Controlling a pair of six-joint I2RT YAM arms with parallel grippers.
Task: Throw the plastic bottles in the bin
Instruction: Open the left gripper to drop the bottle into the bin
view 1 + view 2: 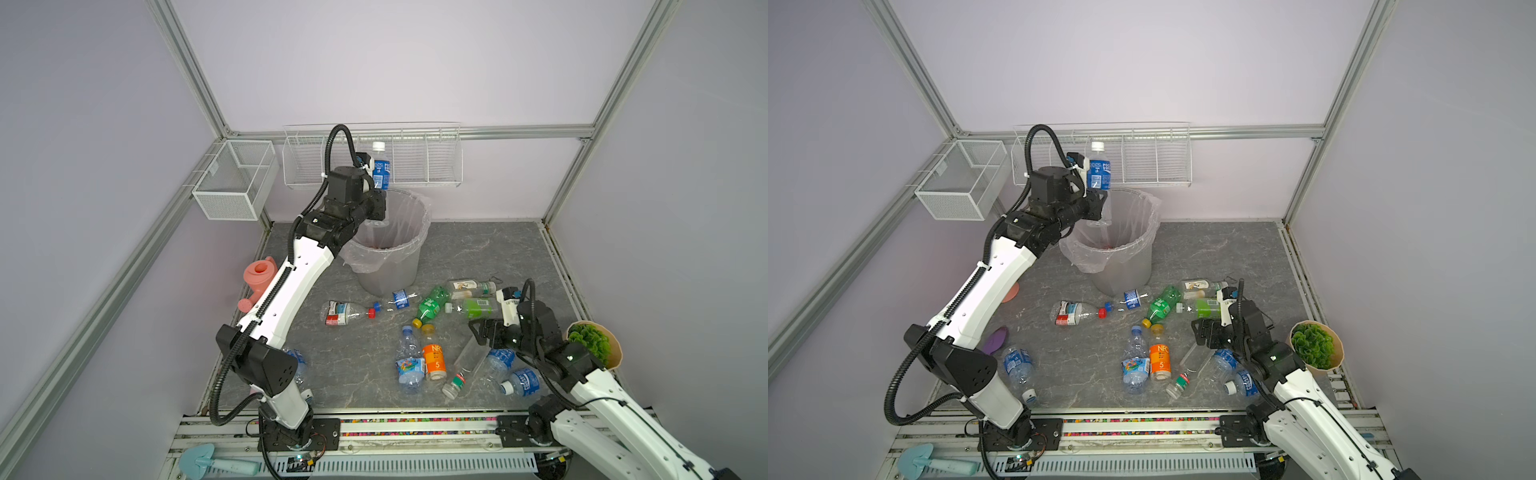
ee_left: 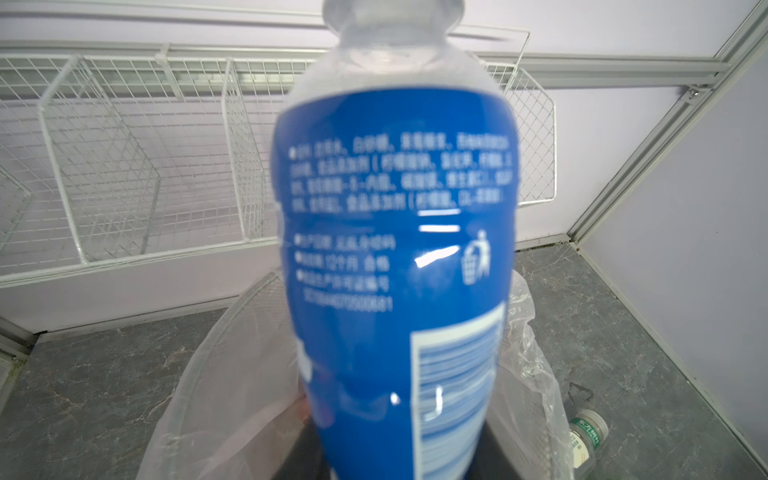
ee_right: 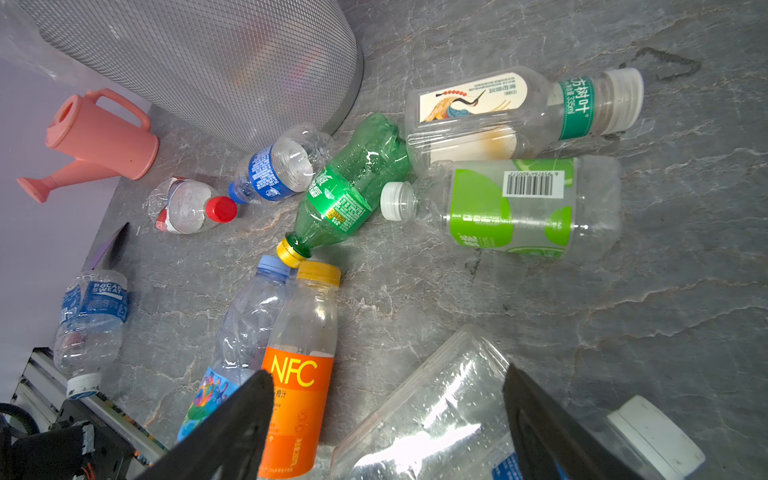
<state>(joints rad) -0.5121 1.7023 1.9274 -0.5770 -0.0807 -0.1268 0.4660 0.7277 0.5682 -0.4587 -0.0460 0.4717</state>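
Note:
My left gripper needs to bring the plastic bottle down toward the middle of the bin's opening (image 1: 398, 222) and let it go, as its label and cap are still above the bin's rim.
My left gripper (image 1: 377, 192) (image 1: 1096, 192) (image 2: 399, 457) is shut on a plastic bottle (image 1: 380, 166) (image 1: 1099, 169) (image 2: 395, 249) with a blue label and white cap. It holds the bottle upright over the far left rim of the bin (image 1: 390, 274) (image 1: 1129, 270) (image 2: 232, 332) (image 3: 208, 62), a grey wastebasket with a clear liner. Several plastic bottles lie on the floor, among them an orange one (image 1: 434, 361) (image 3: 299, 374) and a green one (image 1: 430, 305) (image 3: 353, 187). My right gripper (image 1: 478, 332) (image 1: 1200, 332) (image 3: 384, 374) stands open low over a clear square bottle (image 1: 469, 357) (image 3: 428, 407).
A pink watering can (image 1: 259, 278) (image 3: 95, 137) stands left of the bin. White wire baskets (image 1: 235, 178) (image 1: 415, 158) hang on the walls. A potted green plant (image 1: 590, 343) sits by my right arm. A teal trowel (image 1: 208, 459) lies at the front rail.

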